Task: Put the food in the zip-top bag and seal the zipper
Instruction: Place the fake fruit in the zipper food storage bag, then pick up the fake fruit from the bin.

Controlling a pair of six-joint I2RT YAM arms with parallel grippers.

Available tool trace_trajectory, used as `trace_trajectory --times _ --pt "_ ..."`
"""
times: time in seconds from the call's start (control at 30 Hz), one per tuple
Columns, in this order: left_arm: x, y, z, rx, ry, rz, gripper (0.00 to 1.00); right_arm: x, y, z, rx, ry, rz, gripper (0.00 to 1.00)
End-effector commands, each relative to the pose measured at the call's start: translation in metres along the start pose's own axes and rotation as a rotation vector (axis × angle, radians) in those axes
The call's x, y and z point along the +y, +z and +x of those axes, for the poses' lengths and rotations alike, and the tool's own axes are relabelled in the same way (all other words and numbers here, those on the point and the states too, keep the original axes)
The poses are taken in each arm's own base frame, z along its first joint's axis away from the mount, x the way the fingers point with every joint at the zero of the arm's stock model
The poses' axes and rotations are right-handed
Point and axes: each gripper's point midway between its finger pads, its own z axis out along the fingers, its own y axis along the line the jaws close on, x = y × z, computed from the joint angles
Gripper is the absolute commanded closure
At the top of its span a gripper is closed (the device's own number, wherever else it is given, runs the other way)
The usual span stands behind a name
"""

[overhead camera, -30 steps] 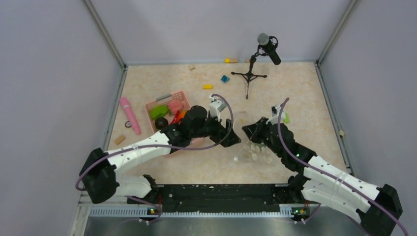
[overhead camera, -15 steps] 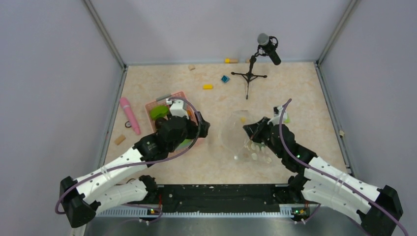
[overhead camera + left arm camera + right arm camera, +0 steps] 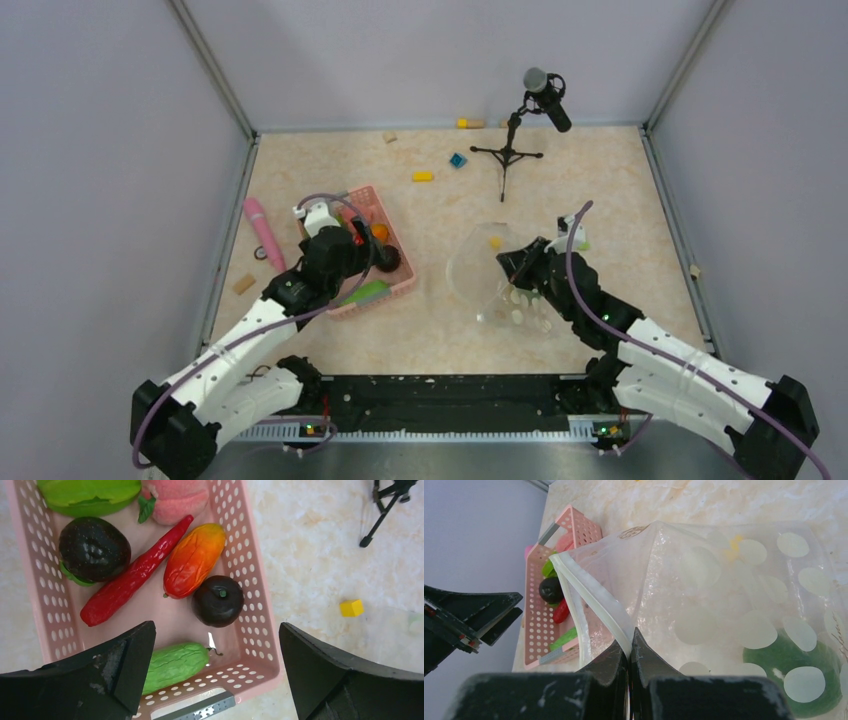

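My left gripper will go down next toward the side of the basket that faces the bag, with its open fingers on either side of the dark round fruit there.
The clear dotted zip-top bag lies right of centre. My right gripper is shut on its whitish zipper and lifts one side of the mouth. Through the bag a green piece shows, and a small yellow piece lies within its outline. My left gripper hangs open over the pink basket. In the basket lie a green cucumber, a dark round fruit, an orange-red fruit, a red chili, another dark fruit, a green pepper and a pink piece.
A microphone on a tripod stands at the back. A pink stick lies left of the basket. A yellow block and a blue block lie behind it. Walls close three sides.
My left arm has swung left from the bag's mouth to above the pink basket, jaws still open. The right gripper has kept its hold on the zipper.
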Motion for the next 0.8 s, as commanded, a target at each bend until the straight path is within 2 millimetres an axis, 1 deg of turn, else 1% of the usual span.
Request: trace_trajectory --times 0.0,0.1,0.23,0.27,0.4,0.47,0.53,0.57,0.67,0.77 --pt "-0.012 0.017 0.016 0.1 -0.012 0.089 0.02 -0.004 0.004 -0.001 -0.015 -0.018 0.018 1.0" --pt "-0.011 0.027 0.021 0.137 0.039 0.095 0.02 -0.001 0.004 0.0 -0.001 -0.031 0.01 1.0" --pt "0.002 0.044 0.025 0.155 0.139 0.075 0.02 -0.007 0.005 0.004 0.004 -0.051 0.025 1.0" --pt "0.002 0.047 0.027 0.168 0.162 0.088 0.02 -0.008 0.005 0.003 0.004 -0.054 0.031 1.0" --pt "-0.01 0.053 0.037 0.212 0.214 0.178 0.02 -0.005 0.005 0.001 0.005 -0.065 0.023 1.0" --pt "-0.017 0.055 0.038 0.22 0.219 0.215 0.02 -0.007 0.006 0.003 0.0 -0.061 0.024 1.0" --pt "-0.019 0.058 0.04 0.232 0.223 0.215 0.02 -0.006 0.007 0.003 0.005 -0.063 0.028 1.0" --pt "-0.023 0.057 0.044 0.259 0.224 0.238 0.03 -0.004 0.007 0.003 0.01 -0.065 0.024 1.0" --pt "-0.021 0.063 0.051 0.301 0.226 0.213 0.05 -0.006 0.008 0.005 0.01 -0.056 0.021 1.0" --pt "-0.015 0.07 0.061 0.368 0.232 0.164 0.08 -0.005 0.008 0.006 0.015 -0.053 0.02 1.0"
